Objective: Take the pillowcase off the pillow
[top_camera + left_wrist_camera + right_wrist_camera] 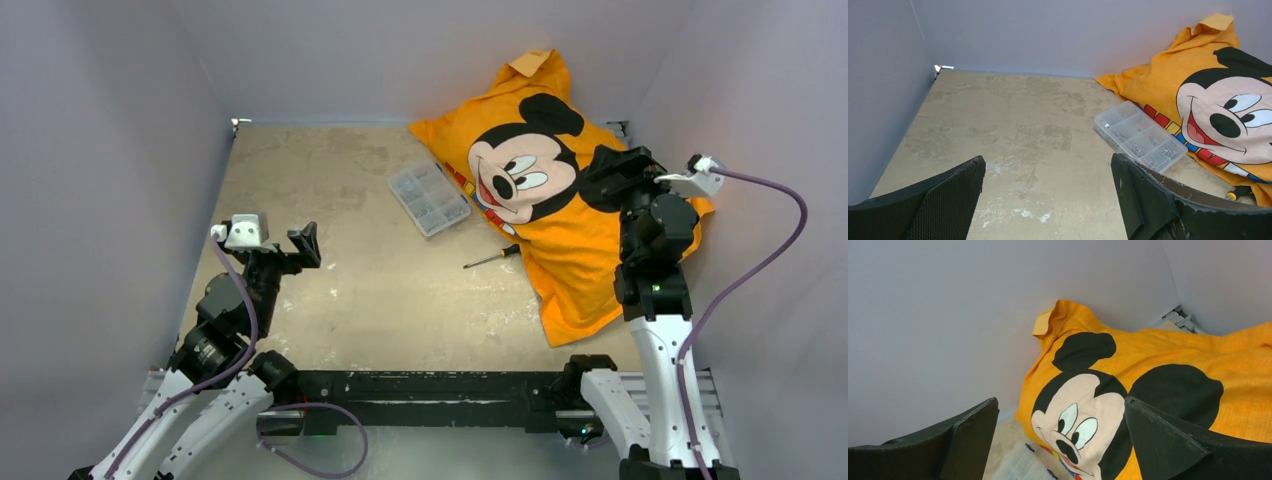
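Observation:
I need to tilt my right gripper's fingers down next and lower it onto the near edge of the black ear (606, 208) (1209, 424) below it, since the pillowcase still covers the pillow.
The orange pillowcase (575, 260) with the Mickey Mouse face lies plump at the back right, one corner leaning up the rear wall. The pillow is hidden inside it. My right gripper (612, 172) hovers above the pillowcase's right side, open and empty; its wrist view looks down on the Mickey face (1083, 415) between the spread fingers (1060, 432). My left gripper (290, 248) is open and empty over the bare left part of the table, far from the pillowcase, which shows at the right of its wrist view (1173, 85) beyond the open gripper (1048, 190).
A clear plastic organiser box (428, 198) of small parts lies against the pillowcase's left edge, also in the left wrist view (1140, 136). A screwdriver (492, 257) lies on the table in front of it. Grey walls enclose three sides; a black rail (440, 385) runs along the near edge.

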